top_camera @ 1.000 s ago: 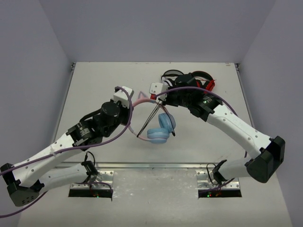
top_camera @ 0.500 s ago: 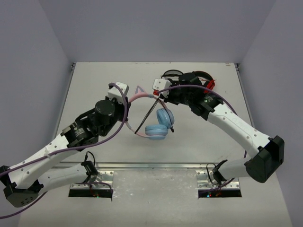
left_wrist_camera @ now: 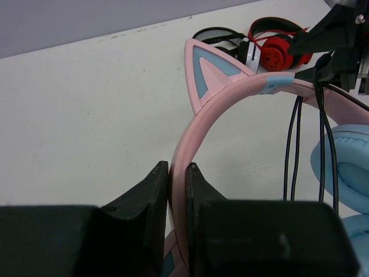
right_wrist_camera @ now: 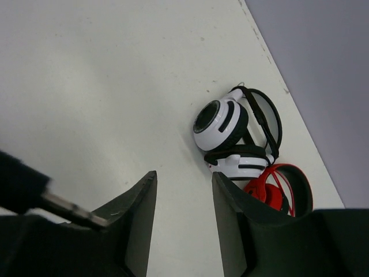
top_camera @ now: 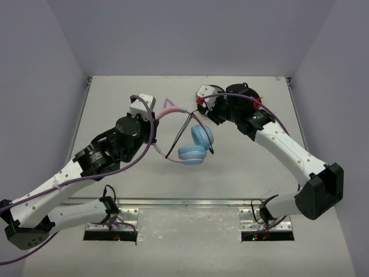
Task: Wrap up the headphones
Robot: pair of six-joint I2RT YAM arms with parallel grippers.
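The bare tabletop (top_camera: pixel 180 92) (left_wrist_camera: pixel 161 55) beside the black-and-white headphones is outward of my left gripper and below it, so I will carry the headband outward and down and let go of it there.
The headphones hang from my left gripper (left_wrist_camera: pixel 179 167), which is shut on the pink headband (left_wrist_camera: pixel 230 98) just below a cat ear (left_wrist_camera: pixel 210 72). From above, the left gripper (top_camera: pixel 155 116) holds the headband (top_camera: pixel 173 112) over the table's middle. The light-blue earcups (top_camera: pixel 200 137) dangle on its right. The thin black cable (top_camera: pixel 180 137) loops over the band and down, its strands (left_wrist_camera: pixel 291 144) hanging beside an earcup (left_wrist_camera: pixel 346 167). My right gripper (right_wrist_camera: pixel 184 179) is open with only bare table between its fingers. It sits by the band's right end (top_camera: pixel 201 101). The cable's plug (right_wrist_camera: pixel 69 210) lies outside its left finger.
Black-and-white headphones (right_wrist_camera: pixel 222 124) and red-and-black headphones (right_wrist_camera: pixel 277 193) lie together at the table's far right, partly under my right arm (top_camera: pixel 253 103). Grey walls close the table on three sides.
My right gripper has opened, let the cable go and drawn back towards the far right. My left gripper has shifted the held headphones slightly left and away.
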